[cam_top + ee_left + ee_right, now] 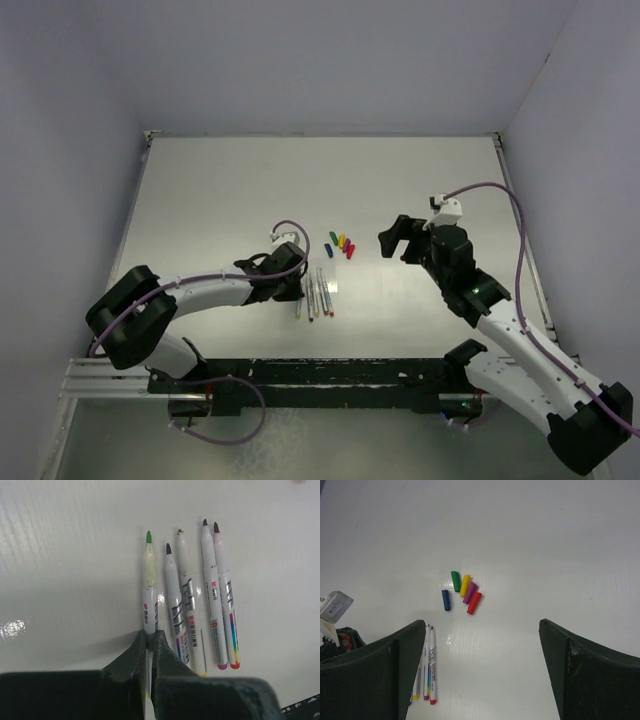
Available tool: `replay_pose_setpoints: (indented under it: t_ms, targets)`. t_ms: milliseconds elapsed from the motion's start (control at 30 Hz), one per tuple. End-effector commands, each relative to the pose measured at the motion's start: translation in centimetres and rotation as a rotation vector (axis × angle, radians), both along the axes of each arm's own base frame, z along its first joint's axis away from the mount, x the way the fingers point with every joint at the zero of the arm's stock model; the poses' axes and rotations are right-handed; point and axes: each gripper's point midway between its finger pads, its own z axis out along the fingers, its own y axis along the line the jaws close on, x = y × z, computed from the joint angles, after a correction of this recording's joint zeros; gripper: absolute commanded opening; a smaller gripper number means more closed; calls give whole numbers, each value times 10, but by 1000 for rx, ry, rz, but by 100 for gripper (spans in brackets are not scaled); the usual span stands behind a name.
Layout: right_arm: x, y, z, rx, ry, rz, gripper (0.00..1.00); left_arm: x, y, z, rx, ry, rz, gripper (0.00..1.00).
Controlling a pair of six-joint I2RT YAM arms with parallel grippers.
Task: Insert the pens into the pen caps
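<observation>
I should next move my right gripper's fingers across and down to the green cap (334, 238) (455, 581), which matches the held pen and is below and left in the top view.
Five whitish pens (316, 294) lie side by side, uncapped, tips pointing away. In the left wrist view, from left to right, they are green (149, 580), blue (175, 605), yellow (189, 610), purple (212, 600) and red (227, 605). My left gripper (150, 636) is shut on the rear part of the green pen, down at the table. Five caps (340, 243) lie in a cluster beyond the pens: green (455, 581), yellow (464, 585), purple (470, 592), red (474, 603), blue (446, 600). My right gripper (482, 625) is open and empty, above the table to the right of the caps.
The white table (220, 200) is walled on the left, back and right. The left arm's wrist with its white camera box (335, 605) sits just left of the pens. A black rail (330, 372) runs along the near edge.
</observation>
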Motion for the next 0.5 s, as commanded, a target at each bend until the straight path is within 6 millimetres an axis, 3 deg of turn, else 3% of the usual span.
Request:
replay_pose_setpoints:
  t_ms: [0, 300, 467]
  targets:
    - [11, 7, 25, 29, -51, 6, 97, -66, 59, -43, 218, 234, -14, 0]
    - [32, 12, 11, -69, -40, 16, 98, -41, 59, 20, 193, 66, 5, 0]
    - [52, 20, 2, -135, -22, 34, 88, -33, 53, 46, 127, -29, -21, 0]
